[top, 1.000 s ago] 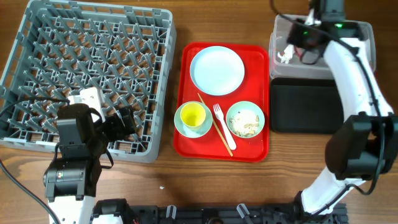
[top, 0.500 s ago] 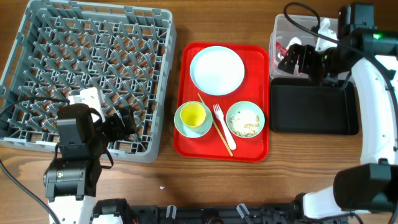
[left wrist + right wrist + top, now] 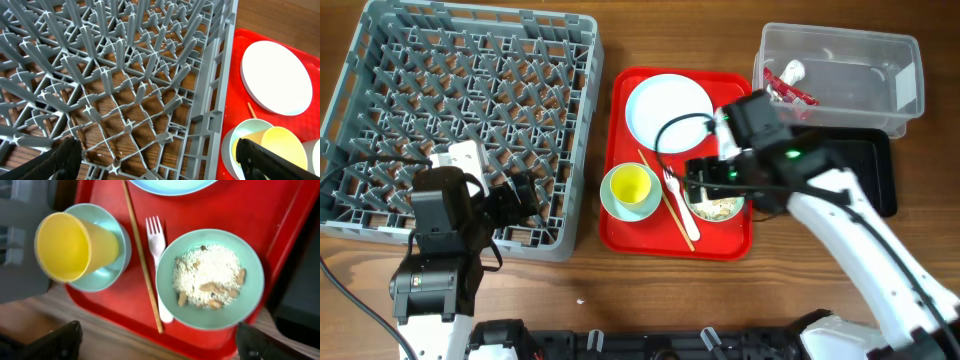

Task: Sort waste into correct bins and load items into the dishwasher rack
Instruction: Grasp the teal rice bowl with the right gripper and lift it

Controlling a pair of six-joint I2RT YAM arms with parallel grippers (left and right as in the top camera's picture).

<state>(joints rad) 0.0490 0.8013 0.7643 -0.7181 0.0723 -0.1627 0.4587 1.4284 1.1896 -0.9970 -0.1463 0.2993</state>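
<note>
The robot's right gripper needs to go down toward the white fork next, then onto the mint rice bowl's rim on the fork's side [image 3: 688,205] [image 3: 160,283].
The rice scraps [image 3: 210,275] lie in a mint bowl [image 3: 716,195] on the red serving tray. My right gripper [image 3: 710,183] hangs open and empty just above that bowl; its fingers [image 3: 160,345] are well back from the tray's front edge. The yellow cup [image 3: 631,184] stands in the second mint bowl [image 3: 111,260]. The white fork [image 3: 156,235] and the chopstick [image 3: 140,255] lie between the bowls. The pale-blue plate [image 3: 669,112] is behind them. The red wrapper [image 3: 787,84] lies in the clear tub [image 3: 880,70]. My left gripper [image 3: 517,196] is open over the rack [image 3: 460,110].
The black tray [image 3: 868,170] sits in front of the tub, partly hidden by my right arm. The red serving tray [image 3: 625,225] lies between rack and bins. In the left wrist view the rack's right wall [image 3: 220,90] runs beside the plate [image 3: 275,77] and cup [image 3: 280,150].
My right arm has swung from the clear tub leftward and forward to above the rice bowl. The wrapper stays in the tub. The left arm has not moved.
</note>
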